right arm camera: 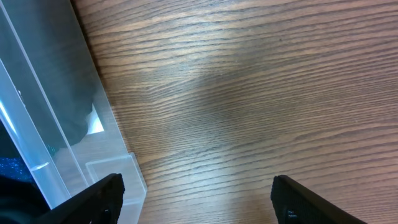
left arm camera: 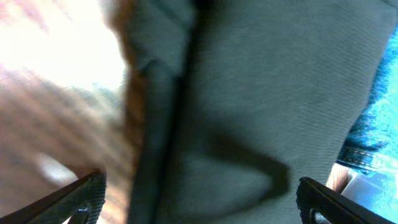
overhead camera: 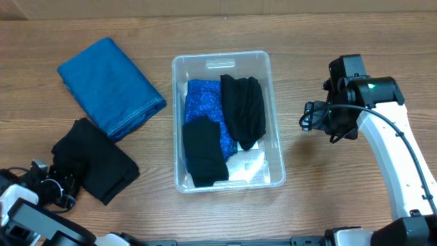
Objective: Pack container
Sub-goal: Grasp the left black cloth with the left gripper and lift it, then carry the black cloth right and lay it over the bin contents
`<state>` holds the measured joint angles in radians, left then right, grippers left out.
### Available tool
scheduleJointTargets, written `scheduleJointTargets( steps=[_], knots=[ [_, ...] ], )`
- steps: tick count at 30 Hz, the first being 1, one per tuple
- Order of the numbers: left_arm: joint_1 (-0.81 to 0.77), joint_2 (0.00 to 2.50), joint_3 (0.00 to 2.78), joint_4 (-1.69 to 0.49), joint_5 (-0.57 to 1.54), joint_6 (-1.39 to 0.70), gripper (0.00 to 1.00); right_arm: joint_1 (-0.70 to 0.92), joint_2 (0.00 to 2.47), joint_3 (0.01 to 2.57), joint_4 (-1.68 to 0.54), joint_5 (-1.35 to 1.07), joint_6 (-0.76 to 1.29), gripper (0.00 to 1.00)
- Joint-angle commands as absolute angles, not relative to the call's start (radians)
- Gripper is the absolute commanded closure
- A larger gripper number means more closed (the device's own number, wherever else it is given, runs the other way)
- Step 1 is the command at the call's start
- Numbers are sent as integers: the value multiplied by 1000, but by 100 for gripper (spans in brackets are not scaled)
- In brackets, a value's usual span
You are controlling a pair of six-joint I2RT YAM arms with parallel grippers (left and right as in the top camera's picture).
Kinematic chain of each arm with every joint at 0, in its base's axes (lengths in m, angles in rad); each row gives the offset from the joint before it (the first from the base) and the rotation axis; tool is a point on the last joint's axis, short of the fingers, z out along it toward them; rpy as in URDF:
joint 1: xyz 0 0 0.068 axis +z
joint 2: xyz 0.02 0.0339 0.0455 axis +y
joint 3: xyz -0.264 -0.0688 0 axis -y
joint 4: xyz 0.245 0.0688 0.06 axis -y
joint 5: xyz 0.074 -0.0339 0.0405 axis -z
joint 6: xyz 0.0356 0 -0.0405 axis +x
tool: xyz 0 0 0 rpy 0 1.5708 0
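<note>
The front black garment's near edge (overhead camera: 83, 180) (left arm camera: 214, 202) lies to the right of my left gripper in the overhead view. I will push my left gripper that way next, onto that edge, so it is between the gripper's spread fingers.
The clear container (overhead camera: 179, 89) stands mid-table and holds a blue patterned cloth (overhead camera: 200, 99), two black folded garments (overhead camera: 244, 108) and something white at the front. Its rim also shows in the right wrist view (right arm camera: 43, 155). A black folded garment (overhead camera: 92, 159) lies at front left; it fills the left wrist view (left arm camera: 249, 106). My left gripper (overhead camera: 58, 188) is open, its fingers (left arm camera: 199, 199) spread either side of this garment's edge, close above it. My right gripper (overhead camera: 311, 117) is open and empty (right arm camera: 196, 199) over bare wood just right of the container.
A folded blue denim garment (overhead camera: 109, 85) lies at back left, next to the black garment; its edge shows in the left wrist view (left arm camera: 379, 118). The wooden table (overhead camera: 328, 191) extends around the container.
</note>
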<state>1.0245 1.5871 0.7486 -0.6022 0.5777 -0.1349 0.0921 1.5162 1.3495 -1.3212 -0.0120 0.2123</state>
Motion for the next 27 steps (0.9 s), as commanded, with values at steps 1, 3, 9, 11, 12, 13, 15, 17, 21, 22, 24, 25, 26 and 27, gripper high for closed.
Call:
scheduleJointTargets(
  steps=[1, 3, 9, 11, 12, 13, 15, 17, 21, 22, 24, 25, 26, 27],
  knots=[
    [933, 1629, 739, -569, 578, -134, 5, 88, 1515, 1348, -1318, -21, 208, 20],
    [889, 1649, 739, -550, 589, -133, 10, 88, 1515, 1348, -1320, -22, 208, 20],
    [857, 1665, 739, -550, 629, -126, 85, 88, 1515, 1348, -1321, -22, 208, 20],
    [857, 1665, 739, -566, 630, -108, 96, 88, 1515, 1348, -1321, -22, 208, 20],
    [857, 1665, 739, -577, 631, -92, 96, 88, 1515, 1348, -1321, -22, 209, 20],
    [857, 1665, 739, -586, 649, -64, 96, 88, 1515, 1348, -1321, -22, 209, 20],
    [857, 1654, 739, -604, 768, 1, 96, 88, 1515, 1348, -1321, -22, 209, 20],
    [857, 1621, 740, -627, 903, 23, 96, 88, 1515, 1348, -1321, -25, 209, 20],
    [857, 1432, 744, -767, 1007, 23, 96, 88, 1515, 1348, -1321, -25, 208, 20],
    [857, 1361, 751, -824, 1008, 22, 96, 88, 1515, 1348, -1320, -25, 208, 20],
    [856, 1229, 777, -924, 1007, 17, 96, 88, 1515, 1348, -1317, -25, 208, 20],
    [856, 1170, 798, -961, 1007, -3, 96, 88, 1515, 1348, -1316, -25, 208, 20],
    [855, 1127, 817, -981, 1007, -25, 96, 88, 1515, 1348, -1316, -25, 208, 20],
    [847, 1071, 850, -1003, 1008, -65, 96, 88, 1515, 1348, -1316, -25, 208, 20]
  ],
)
